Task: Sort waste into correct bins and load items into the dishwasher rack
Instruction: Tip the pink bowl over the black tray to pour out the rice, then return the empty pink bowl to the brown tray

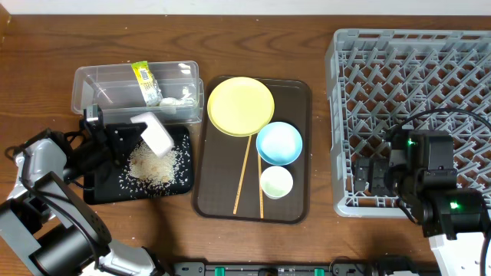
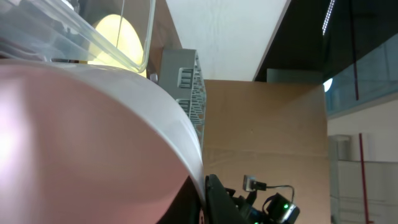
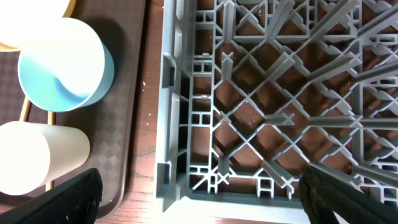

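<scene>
My left gripper will carry the emptied bowl over to its right in the overhead view, where the serving tray is bare beside the chopsticks, then turn it upright, lower it and let go.
My left gripper (image 1: 136,127) is shut on the rim of the white bowl (image 1: 156,132), which is tipped over the black tray (image 1: 181,139). Loose rice (image 1: 153,165) lies scattered on that tray. In the left wrist view the bowl's pinkish inside (image 2: 81,137) fills the lower left of the frame, with a dark finger (image 2: 214,199) on its rim. The clear tub (image 1: 100,84) holds the yellow-green wrapper (image 1: 144,80) and the white scrap (image 1: 175,98). The yellow plate (image 1: 240,106), blue bowl (image 1: 278,142), cup (image 1: 276,182) and chopsticks (image 1: 243,172) lie on the brown serving tray. My right gripper (image 3: 199,193) is open and empty over the grey rack's (image 1: 406,69) front left corner.
The brown serving tray (image 1: 299,96) sits between the bins and the rack. Some rice grains lie on the table in front of the black tray. The right wrist view shows the blue bowl (image 3: 62,62), the cup (image 3: 37,155) and the rack lattice (image 3: 280,93).
</scene>
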`<state>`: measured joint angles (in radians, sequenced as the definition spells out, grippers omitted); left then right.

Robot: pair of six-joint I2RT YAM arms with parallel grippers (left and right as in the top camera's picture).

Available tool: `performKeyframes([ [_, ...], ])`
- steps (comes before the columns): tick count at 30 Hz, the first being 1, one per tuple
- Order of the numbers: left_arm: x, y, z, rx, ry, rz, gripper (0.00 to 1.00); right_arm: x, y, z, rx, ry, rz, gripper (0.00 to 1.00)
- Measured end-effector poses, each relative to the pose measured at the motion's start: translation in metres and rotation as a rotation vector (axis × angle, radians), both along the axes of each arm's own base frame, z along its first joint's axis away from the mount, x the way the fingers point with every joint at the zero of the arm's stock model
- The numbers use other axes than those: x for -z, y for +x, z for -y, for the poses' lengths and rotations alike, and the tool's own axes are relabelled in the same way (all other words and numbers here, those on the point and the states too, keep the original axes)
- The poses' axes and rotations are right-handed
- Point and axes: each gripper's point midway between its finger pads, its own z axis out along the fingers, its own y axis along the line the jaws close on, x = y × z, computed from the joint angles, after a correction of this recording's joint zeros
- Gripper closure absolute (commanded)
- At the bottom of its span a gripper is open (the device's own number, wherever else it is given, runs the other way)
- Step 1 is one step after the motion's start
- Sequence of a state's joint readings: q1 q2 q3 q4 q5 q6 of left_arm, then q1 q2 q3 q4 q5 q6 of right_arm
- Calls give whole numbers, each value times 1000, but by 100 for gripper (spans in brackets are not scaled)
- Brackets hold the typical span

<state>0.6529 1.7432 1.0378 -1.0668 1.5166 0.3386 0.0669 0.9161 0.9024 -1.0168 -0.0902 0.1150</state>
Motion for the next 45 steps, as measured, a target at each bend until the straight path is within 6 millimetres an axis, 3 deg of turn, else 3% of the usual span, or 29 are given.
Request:
performKeyframes([
  [19,-2,-5,10,24,-9,-20,94,0,0,0,0,0,1,1],
  [23,-5,-11,37,124,67,-3,94,0,0,0,0,0,2,1],
  [29,-8,-33,102,382,273,72,94,0,1,0,0,0,4,1],
  [31,1,-40,122,476,365,87,94,-1,1,0,0,0,5,1],
  [35,37,-54,155,657,607,32,94,-1,1,0,0,0,5,1],
  [39,66,-62,174,755,842,-4,94,-1,1,0,0,0,5,1],
  [45,88,-70,193,806,1107,-14,94,-1,1,0,0,0,5,1],
])
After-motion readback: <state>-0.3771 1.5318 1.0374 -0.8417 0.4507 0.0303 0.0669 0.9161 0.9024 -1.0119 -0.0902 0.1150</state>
